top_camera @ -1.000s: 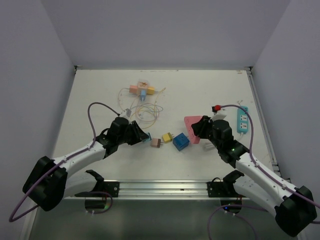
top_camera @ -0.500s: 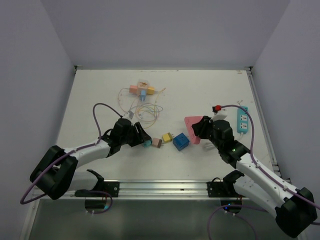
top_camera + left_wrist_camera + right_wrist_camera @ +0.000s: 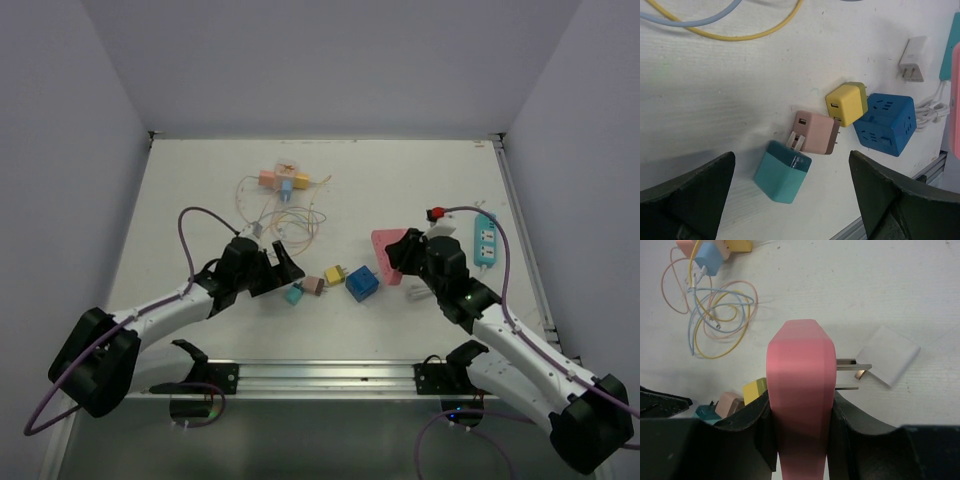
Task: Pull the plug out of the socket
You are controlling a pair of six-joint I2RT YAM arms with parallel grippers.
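Note:
The table beside the teal power strip is clear of plugs, so my right gripper will next swing outward and toward the power strip, turning. Then it will lower the pink socket (image 3: 388,243) there.
The teal plug (image 3: 294,294) (image 3: 782,172) lies loose on the table, its prongs pointing at a pink-brown plug (image 3: 815,132). My left gripper (image 3: 283,272) (image 3: 791,157) hovers over it, open wide, with a finger on either side and neither touching it. My right gripper (image 3: 397,260) (image 3: 800,407) is shut on the pink socket (image 3: 388,243) (image 3: 800,385) and holds it off the table at the right. Metal prongs stick out of the socket's right side.
A yellow plug (image 3: 846,103) and a blue cube socket (image 3: 361,284) (image 3: 885,124) sit between the arms. A white plug (image 3: 887,356) lies near the pink socket. A teal power strip (image 3: 484,238) is at far right. Loose cables (image 3: 290,225) and a charger cluster (image 3: 282,180) lie behind.
My left gripper has opened and let go of the teal plug, which now lies on the table beside the pink-brown plug. The right arm has barely moved.

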